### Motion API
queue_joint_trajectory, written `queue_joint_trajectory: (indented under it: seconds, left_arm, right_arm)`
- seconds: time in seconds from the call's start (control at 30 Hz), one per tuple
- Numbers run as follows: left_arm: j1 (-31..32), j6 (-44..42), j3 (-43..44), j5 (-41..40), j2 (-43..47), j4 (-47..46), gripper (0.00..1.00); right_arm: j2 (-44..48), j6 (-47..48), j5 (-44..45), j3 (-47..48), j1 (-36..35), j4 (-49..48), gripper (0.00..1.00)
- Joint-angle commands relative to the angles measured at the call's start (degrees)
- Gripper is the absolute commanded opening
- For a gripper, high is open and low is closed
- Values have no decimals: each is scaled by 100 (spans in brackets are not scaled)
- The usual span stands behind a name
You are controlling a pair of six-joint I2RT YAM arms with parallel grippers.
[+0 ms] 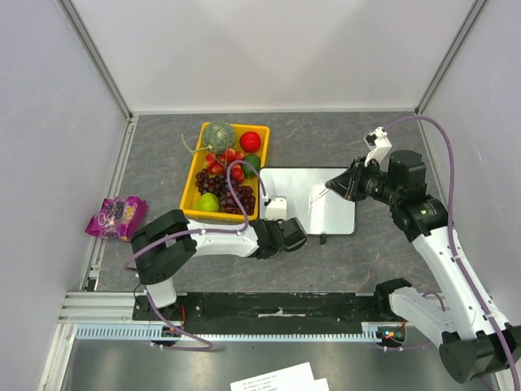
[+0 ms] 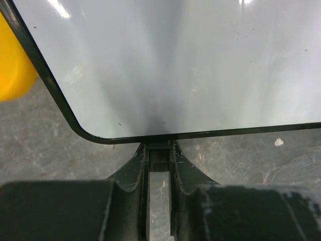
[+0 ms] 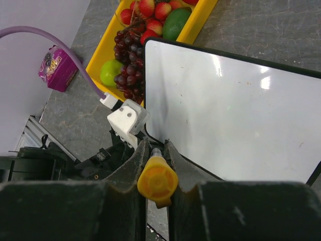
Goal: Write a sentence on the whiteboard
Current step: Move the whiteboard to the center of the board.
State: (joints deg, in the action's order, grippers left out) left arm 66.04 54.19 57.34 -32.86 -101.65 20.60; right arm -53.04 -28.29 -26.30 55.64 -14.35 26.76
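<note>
The bare part of the table lies between my gripper and my base, so my left gripper will next pull the small black foot (image 2: 159,159) back and let it go.
The whiteboard (image 1: 293,189) lies flat on the grey table, right of the yellow tray, and its glossy face (image 3: 235,110) is blank; no sentence shows on it. My left gripper (image 1: 298,231) sits at the board's near edge, shut on a small black foot (image 2: 159,159) just below the dark frame of the whiteboard (image 2: 175,65). My right gripper (image 1: 338,186) hovers over the board's right part, shut on a marker (image 3: 157,182) whose orange end faces the camera. The marker's tip sticks out past the right gripper's fingers, over the board (image 3: 156,146).
A yellow tray (image 1: 192,181) holding grapes, strawberries, limes and a melon touches the board's left side. A pink packet (image 1: 118,216) lies at the far left. Printed paper sheets (image 1: 277,379) lie below the arm bases. White walls close in three sides.
</note>
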Motion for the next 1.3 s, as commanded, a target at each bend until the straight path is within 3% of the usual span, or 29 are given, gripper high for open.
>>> queue_joint_trajectory:
  seconds: [0.0,0.5,0.67,0.9,0.97,1.1,1.17,1.27]
  left_arm:
    - [365,934,-232,175,-5,1314,2]
    - [1446,2779,-1067,140,1146,2623,2]
    - [1824,3492,-1155,201,1305,3090,2]
    - [2184,3862,-1050,201,1191,3266,4]
    - [2255,3871,-962,166,1165,3336,10]
    - [2360,3757,-760,17,1243,3485,58]
    - [2413,3756,-628,-88,1349,3652,74]
    - [2449,3538,-435,-194,1586,3819,84]
  right_arm:
    - [214,-71,-165,79,37,-189,0]
    - [408,-150,-296,-123,38,-171,0]
    - [408,-150,-287,-132,46,-171,0]
    - [452,-168,-305,-185,46,-163,0]
    - [470,-168,-305,-176,55,-163,0]
    - [505,-168,-331,-150,46,-154,0]
    - [513,-168,-358,-150,37,-145,0]
    - [531,-115,-428,-185,46,-136,0]
